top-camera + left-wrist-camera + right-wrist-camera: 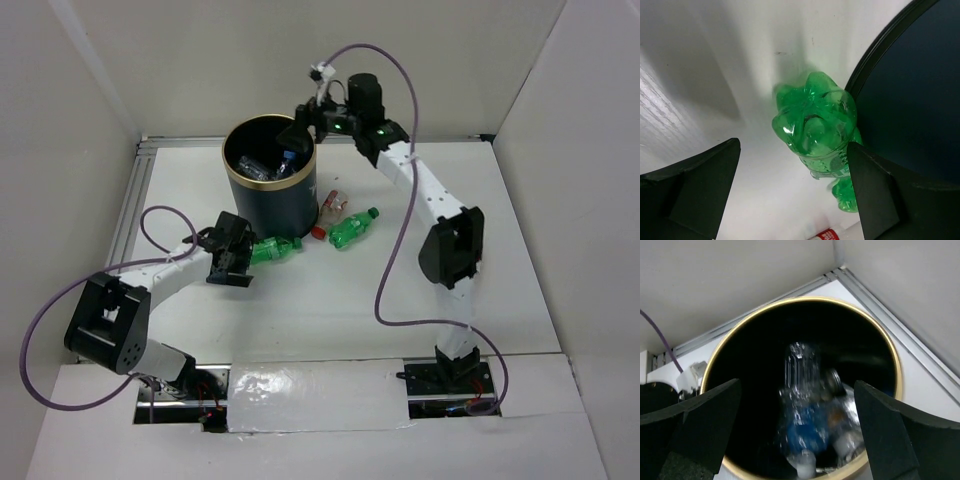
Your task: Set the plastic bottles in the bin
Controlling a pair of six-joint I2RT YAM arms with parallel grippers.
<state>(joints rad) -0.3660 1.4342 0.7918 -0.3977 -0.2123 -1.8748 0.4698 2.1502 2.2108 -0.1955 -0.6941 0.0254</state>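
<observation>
My left gripper should shift toward the bin first and then toward the cap, so that it gets over the green bottle's base, which is nearer its bin-side finger.
The dark bin with a gold rim stands at the back left. Several clear bottles lie inside it. My right gripper hangs open over the bin's right rim. In the right wrist view a blurred clear bottle with a blue label shows inside the bin between the fingers. My left gripper is open, and in the left wrist view its jaws flank the base of a green bottle lying against the bin wall. That bottle also shows in the top view.
A second green bottle and a clear bottle with a red label lie on the table right of the bin. The red label also shows in the left wrist view. White walls enclose the table on three sides.
</observation>
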